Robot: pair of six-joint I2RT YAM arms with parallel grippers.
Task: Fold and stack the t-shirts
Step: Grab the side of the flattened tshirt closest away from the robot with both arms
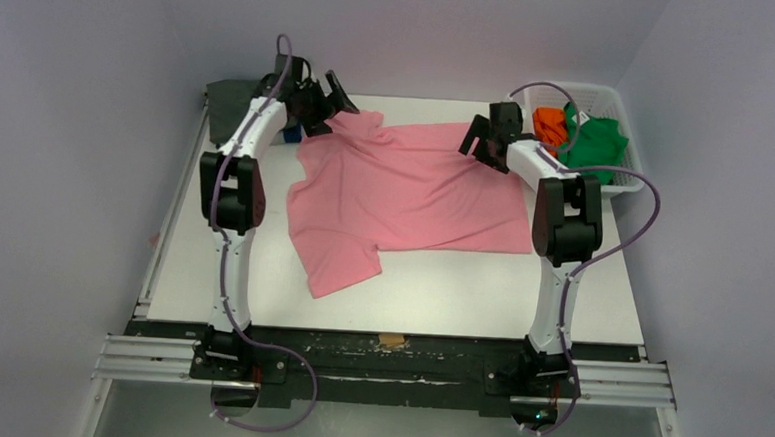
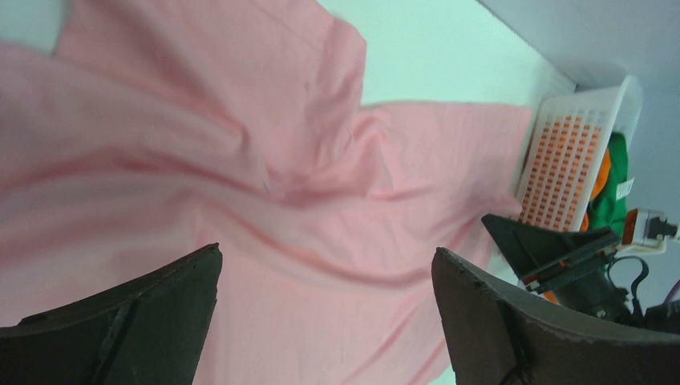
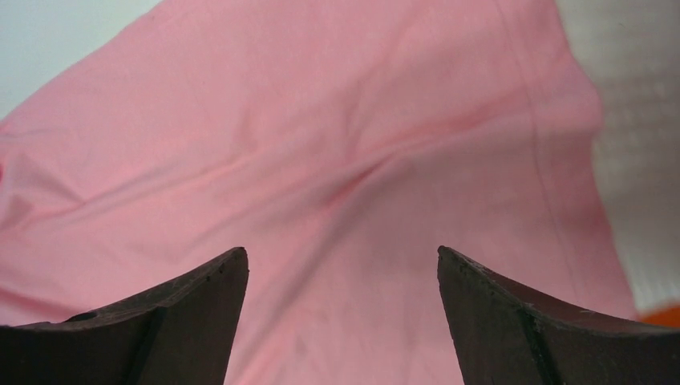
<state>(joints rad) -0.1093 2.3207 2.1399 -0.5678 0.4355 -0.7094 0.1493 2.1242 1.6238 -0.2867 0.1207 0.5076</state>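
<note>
The near sleeve's tip corner [image 1: 316,292] lies below the left gripper toward the robot's base, since that sleeve lies slanted, so the robot should draw the gripper back and lower it onto that corner next.
A large pink t-shirt [image 1: 405,194] lies spread on the white table, wrinkled, one sleeve pointing to the near left. My left gripper [image 1: 332,95] hovers open over its far left corner; the left wrist view shows pink cloth [image 2: 321,241] between my spread fingers. My right gripper [image 1: 476,141] hovers open over the far right edge; the right wrist view shows pink cloth [image 3: 345,200] below my spread fingers. Neither holds anything. Orange [image 1: 549,122] and green [image 1: 596,141] shirts sit in the basket. A dark grey shirt [image 1: 231,105] lies at the far left, with a bit of blue [image 1: 291,133] beside it.
A white lattice basket [image 1: 621,176] stands at the far right corner; it also shows in the left wrist view [image 2: 561,160]. White walls close in the table on three sides. A dark rail [image 1: 387,344] runs along the near edge.
</note>
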